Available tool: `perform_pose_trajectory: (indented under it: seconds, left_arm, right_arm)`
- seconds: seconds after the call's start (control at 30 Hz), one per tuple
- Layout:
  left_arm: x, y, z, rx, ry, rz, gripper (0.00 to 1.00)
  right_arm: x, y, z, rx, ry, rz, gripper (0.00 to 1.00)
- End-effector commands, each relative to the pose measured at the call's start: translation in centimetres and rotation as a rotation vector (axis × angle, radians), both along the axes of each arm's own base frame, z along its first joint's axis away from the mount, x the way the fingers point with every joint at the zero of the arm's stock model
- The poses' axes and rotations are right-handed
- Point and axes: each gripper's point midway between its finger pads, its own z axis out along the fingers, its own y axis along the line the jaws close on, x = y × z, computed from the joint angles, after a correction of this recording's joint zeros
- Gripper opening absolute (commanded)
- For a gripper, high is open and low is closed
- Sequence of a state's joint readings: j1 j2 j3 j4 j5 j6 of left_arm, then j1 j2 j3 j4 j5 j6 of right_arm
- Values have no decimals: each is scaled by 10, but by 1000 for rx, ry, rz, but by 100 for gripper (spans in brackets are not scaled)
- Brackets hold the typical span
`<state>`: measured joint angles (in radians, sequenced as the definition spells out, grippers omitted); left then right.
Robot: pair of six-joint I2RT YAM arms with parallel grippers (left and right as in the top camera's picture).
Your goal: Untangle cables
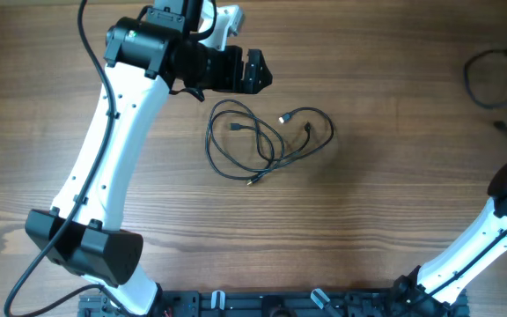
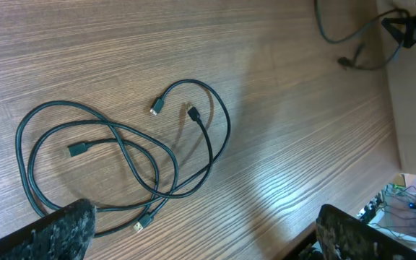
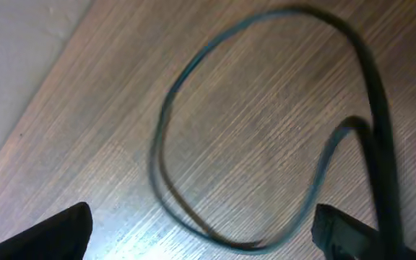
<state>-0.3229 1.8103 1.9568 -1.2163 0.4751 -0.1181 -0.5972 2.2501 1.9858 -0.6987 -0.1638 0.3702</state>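
The open left gripper moves back and down onto that bend of black cable next, since the inner loop's rounded side [image 1: 217,151] [image 2: 40,190] lies clear of the crowded crossings.
The thin black cables [image 1: 262,141] lie in a loose overlapping tangle at the table's middle. They also show in the left wrist view [image 2: 121,159], with a silvery-tipped plug [image 2: 155,110] and a flat plug end [image 2: 139,226]. My left gripper [image 1: 257,72] hovers just behind the tangle. In its wrist view the left gripper [image 2: 204,235] is open and empty, with the cables' near loops by its left finger. My right gripper [image 3: 204,238] is open and empty above a blurred black cable loop [image 3: 266,130]. It is at the right edge of the overhead view.
A second bunch of black cords [image 1: 500,75] lies at the far right of the table, also seen in the left wrist view [image 2: 352,40]. The right arm [image 1: 473,238] rises from the front right. The table's edge [image 3: 35,94] runs close by in the right wrist view.
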Motion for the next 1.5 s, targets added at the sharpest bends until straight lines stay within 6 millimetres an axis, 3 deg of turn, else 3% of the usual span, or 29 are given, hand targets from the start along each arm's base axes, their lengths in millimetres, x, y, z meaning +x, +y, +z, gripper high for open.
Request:
perform_pose_trajectory:
  seconds: [0.0,0.17,0.23,0.27,0.37,0.43,0.53,0.7,0.87,0.93,1.1,1.17,1.47]
  left_arm:
    - [-1,0,5,0,-14,2,100]
    - [0,0,5,-1,-16,2,100]
    - [0,0,6,-2,-19,2,100]
    - [1,0,6,-3,-22,2,100]
    - [0,0,6,-2,-20,2,100]
    - [0,0,5,-1,-17,2,100]
    - [0,0,5,-1,-18,2,100]
    - [4,18,9,81,-60,69,100]
    - [-6,52,42,142,-126,268,100]
    - [-17,56,42,141,-82,305,100]
    - [-36,77,8,249,61,406,100]
    - [-38,78,-10,265,103,414,100]
    - [-41,75,-133,248,274,538,99]
  right_arm:
    - [7,3,42,-6,-96,13,100]
    - [3,17,109,-65,-203,86,100]
    - [-8,23,139,-81,-235,72,100]
    - [-24,20,153,-80,-217,-26,100]
    - [-79,3,169,-142,-106,-300,100]
    - [-104,-5,160,-199,4,-366,100]
    - [-106,4,146,-140,40,-330,100]
    - [-57,81,159,38,-137,153,93]
    - [-51,153,169,133,-183,451,90]
    - [-54,184,169,170,-175,559,90]
    - [-59,256,159,200,-107,770,90]
    - [-58,271,156,185,-84,799,91]
    - [-57,323,146,95,-2,902,91]
